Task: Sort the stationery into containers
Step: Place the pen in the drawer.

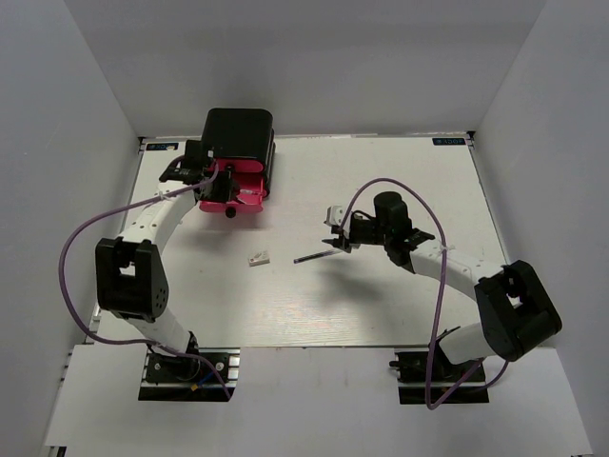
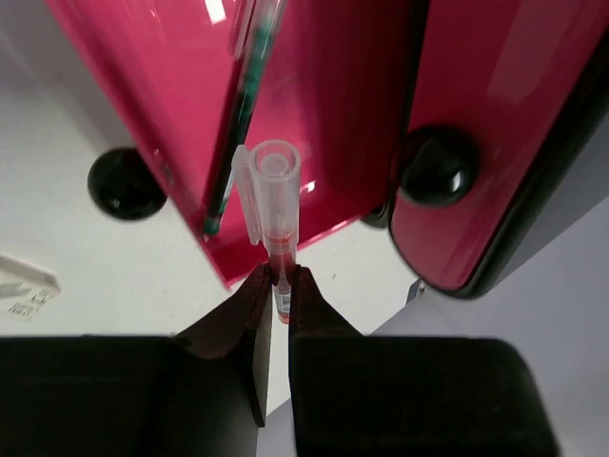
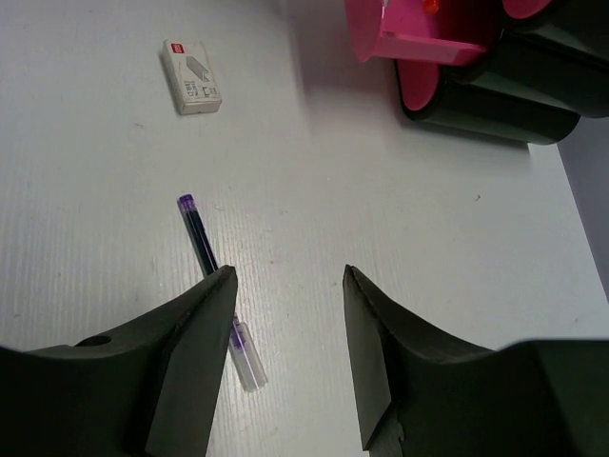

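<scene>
The clear cap already reaches over the bottom of the drawer, so the left gripper should stay over the open pink drawer next and open to let go of the red pen's lower end.
My left gripper point(image 2: 281, 281) is shut on the lower end of a red pen point(image 2: 275, 205) with a clear cap, held over the open pink drawer point(image 2: 324, 105) of the black chest point(image 1: 239, 132). A thin green-tipped pen point(image 2: 235, 133) lies inside that drawer. From above, the left gripper point(image 1: 217, 178) sits at the pulled-out drawer point(image 1: 238, 195). My right gripper point(image 3: 290, 276) is open above the table, nothing between its fingers. The dark blue pen point(image 3: 202, 238) lies flat beside and partly under its left finger. The pen point(image 1: 315, 255) lies just left of the right gripper point(image 1: 338, 238).
A small white box of staples point(image 1: 259, 258) lies on the table between the arms, up-left of the pen in the right wrist view point(image 3: 192, 76). Black round knobs point(image 2: 125, 183) stick out from the drawer fronts. White walls enclose the table on three sides.
</scene>
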Motion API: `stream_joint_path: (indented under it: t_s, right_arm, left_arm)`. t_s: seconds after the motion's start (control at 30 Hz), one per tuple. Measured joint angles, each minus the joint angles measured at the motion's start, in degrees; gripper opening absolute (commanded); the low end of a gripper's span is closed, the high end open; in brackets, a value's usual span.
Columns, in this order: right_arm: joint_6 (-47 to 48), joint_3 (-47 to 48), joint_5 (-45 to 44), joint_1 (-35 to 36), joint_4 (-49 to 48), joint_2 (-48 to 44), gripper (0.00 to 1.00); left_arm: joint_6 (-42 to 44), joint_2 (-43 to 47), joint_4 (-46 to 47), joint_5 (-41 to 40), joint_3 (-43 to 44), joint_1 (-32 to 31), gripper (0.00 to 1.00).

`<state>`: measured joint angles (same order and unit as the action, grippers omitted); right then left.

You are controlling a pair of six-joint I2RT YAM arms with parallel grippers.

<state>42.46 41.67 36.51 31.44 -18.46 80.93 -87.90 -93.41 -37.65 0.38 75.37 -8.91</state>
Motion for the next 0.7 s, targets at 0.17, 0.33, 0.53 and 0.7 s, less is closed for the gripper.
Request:
stream_joint_path:
  t_s: [0.17,0.33,0.53,0.7]
  right_arm:
    - [0.4,-0.2,0.0,-0.3,0.5,0.0,0.55]
    - [1.3,-0.2,0.1,-0.5,1.0,0.0,0.59]
    - [2.9,-0.2,0.7,-0.6,2.1,0.7,0.61]
    - [3.4,-0.1,1.3,-0.6,2.4,2.9,0.61]
  left_arm:
    - [-0.9,-2.4,0.0,-1.5,2.6,1.1,0.0]
    - [-1.2,-3.0,0.4,-1.6,3.1,1.9,0.26]
    - [-1.5,-4.6,0.2,-1.4,3.4,2.0,0.52]
    - [-1.7,-4.7,0.3,-0.8,3.4,2.0,0.56]
